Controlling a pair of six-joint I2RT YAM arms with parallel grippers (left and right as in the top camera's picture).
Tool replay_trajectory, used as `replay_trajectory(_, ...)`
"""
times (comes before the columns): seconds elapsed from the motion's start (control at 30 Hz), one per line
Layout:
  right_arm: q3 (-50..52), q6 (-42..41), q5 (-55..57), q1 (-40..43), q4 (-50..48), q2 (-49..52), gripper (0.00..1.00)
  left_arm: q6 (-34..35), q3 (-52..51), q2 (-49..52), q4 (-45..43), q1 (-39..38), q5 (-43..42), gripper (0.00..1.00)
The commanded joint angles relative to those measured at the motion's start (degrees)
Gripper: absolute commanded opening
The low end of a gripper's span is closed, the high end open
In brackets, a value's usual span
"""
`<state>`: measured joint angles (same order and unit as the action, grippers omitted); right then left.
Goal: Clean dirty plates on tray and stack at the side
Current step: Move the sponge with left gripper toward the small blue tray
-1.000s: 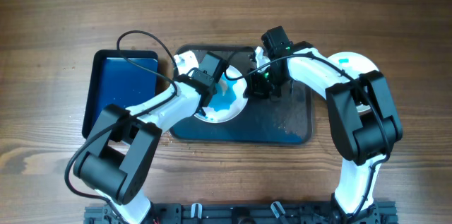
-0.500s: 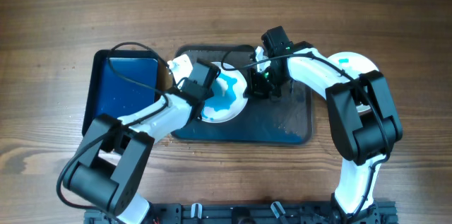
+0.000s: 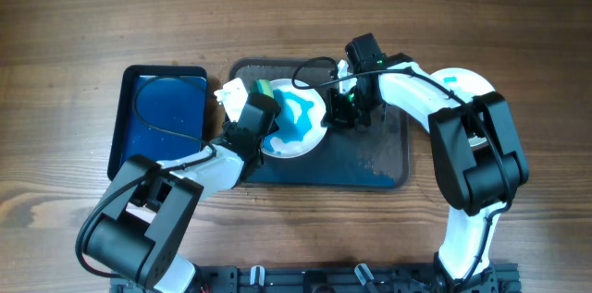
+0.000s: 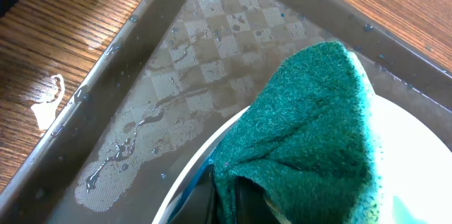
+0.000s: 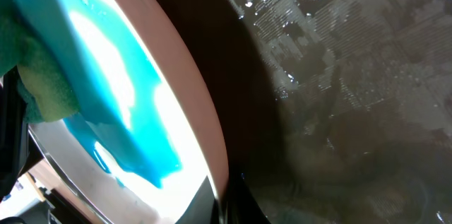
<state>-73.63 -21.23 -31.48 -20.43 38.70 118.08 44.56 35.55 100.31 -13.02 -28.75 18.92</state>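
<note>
My right gripper will next lift across to the second white plate (image 3: 462, 80), to the gripper's right in the overhead view, and move down to release the plate's rim.
A white plate (image 3: 294, 127) smeared with bright blue lies tilted at the left end of the dark grey tray (image 3: 370, 159). My left gripper (image 3: 260, 99) is shut on a green sponge (image 3: 263, 87) that rests on the plate's upper left edge. In the left wrist view the sponge (image 4: 311, 132) covers the plate's rim (image 4: 417, 146) over the wet tray (image 4: 212, 54). My right gripper (image 3: 344, 113) is shut on the plate's right rim (image 5: 205, 132) and holds it raised off the tray floor (image 5: 353, 75). A second white plate (image 3: 462, 82) lies on the table at the right, partly under the right arm.
A smaller black tray with a blue inside (image 3: 162, 117) lies left of the dark tray, with the left arm's cable looped over it. The dark tray's floor is wet with water drops. Bare wooden table (image 3: 111, 16) surrounds both trays.
My left gripper has drawn the sponge leftward across the plate to its upper left edge, uncovering more of the blue smear. The right gripper has kept its hold on the rim.
</note>
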Motion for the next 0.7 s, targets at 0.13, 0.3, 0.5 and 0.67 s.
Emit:
replay_trajectory(0.13,1.2,0.4,4.5,0.4,0.0,2.1,0.04,0.8,-11.5,11.2,7.9,-0.6,-20.4,0.04)
replay_trajectory(0.3,1.2,0.4,4.5,0.4,0.0,2.1,0.04,-5.7,-8.2,-1.1,14.9,0.4,-20.0,0.04)
replay_trajectory(0.5,1.2,1.6,4.7,0.4,0.2,2.1,0.04,-8.6,-3.9,-20.9,21.8,5.2,-17.8,0.04)
replay_trajectory(0.67,1.2,1.6,4.5,0.4,-0.3,2.1,0.05,-8.6,-1.5,-33.4,21.4,9.1,-17.8,0.04)
